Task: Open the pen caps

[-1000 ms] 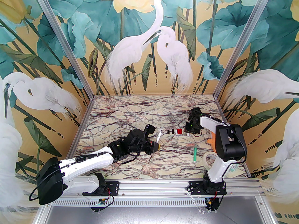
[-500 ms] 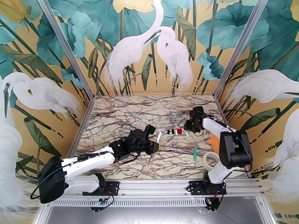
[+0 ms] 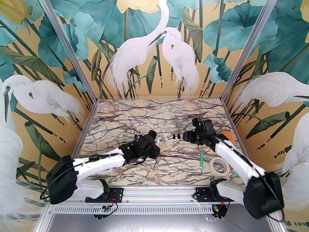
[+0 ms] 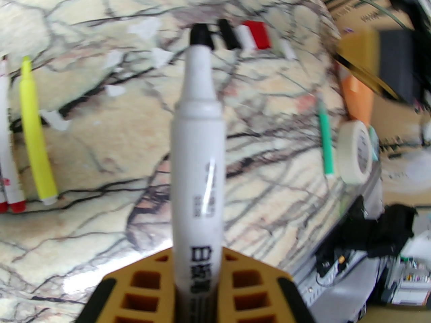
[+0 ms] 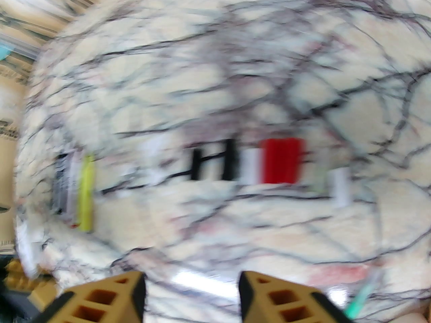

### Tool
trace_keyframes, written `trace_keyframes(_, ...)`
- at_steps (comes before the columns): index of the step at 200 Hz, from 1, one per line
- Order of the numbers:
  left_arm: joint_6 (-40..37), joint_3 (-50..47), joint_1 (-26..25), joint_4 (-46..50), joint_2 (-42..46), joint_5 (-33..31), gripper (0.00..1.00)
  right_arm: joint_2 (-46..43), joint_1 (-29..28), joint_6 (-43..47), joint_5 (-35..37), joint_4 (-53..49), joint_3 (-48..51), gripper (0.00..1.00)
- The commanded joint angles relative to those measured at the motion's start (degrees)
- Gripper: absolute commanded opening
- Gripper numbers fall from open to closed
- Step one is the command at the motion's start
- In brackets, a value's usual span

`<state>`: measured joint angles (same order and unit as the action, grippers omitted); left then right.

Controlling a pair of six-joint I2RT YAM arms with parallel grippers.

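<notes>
The white marker's black tip is uncapped, so my left gripper will next lower toward the yellow marker and release the white marker on the clear marble beside it.
My left gripper [image 3: 155, 148] is shut on a white marker [image 4: 198, 140] whose black tip points at the pen caps. The caps lie in a row on the marble table [image 3: 135, 115]: two black caps [image 4: 229, 34], a white cap [image 4: 245, 39], two red caps [image 4: 259, 34] and a whitish cap [image 4: 286, 49]. The blurred right wrist view shows the same row: black caps [image 5: 229, 160], red caps [image 5: 281, 160], whitish cap [image 5: 340, 187]. My right gripper [image 5: 192, 288] hovers open just above and near of the row, nothing between its fingers. From above, the right gripper [image 3: 186, 136] covers the red caps.
A yellow marker [image 4: 35, 136] and white markers with red ends [image 4: 6, 146] lie to the left. A green marker [image 3: 200, 161] and a tape roll [image 3: 218, 166] lie at the near right. An orange object [image 3: 228, 135] sits behind the right arm.
The right arm has swung left and lowered over the cap row, its gripper opening. A whitish cap stays at the row's right end. The left wrist has turned and pulled back slightly with the marker.
</notes>
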<state>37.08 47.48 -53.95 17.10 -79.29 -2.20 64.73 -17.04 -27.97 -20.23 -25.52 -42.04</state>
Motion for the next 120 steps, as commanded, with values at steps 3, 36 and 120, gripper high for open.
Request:
trace_keyframes(3,2.11,3.97,0.16,5.99,-3.4,-7.08,0.08,-5.01,-3.7,-4.49,-2.22,4.59,2.31,0.62)
trace_keyframes(36,2.82,8.09,0.12,8.66,-8.76,-9.16,0.08,-10.32,-7.66,-6.86,-2.85,7.37,5.27,0.75)
trace_keyframes(120,2.86,14.35,0.57,10.59,-19.45,-15.17,0.14,-16.11,-9.64,-7.78,-1.33,4.88,7.77,0.99)
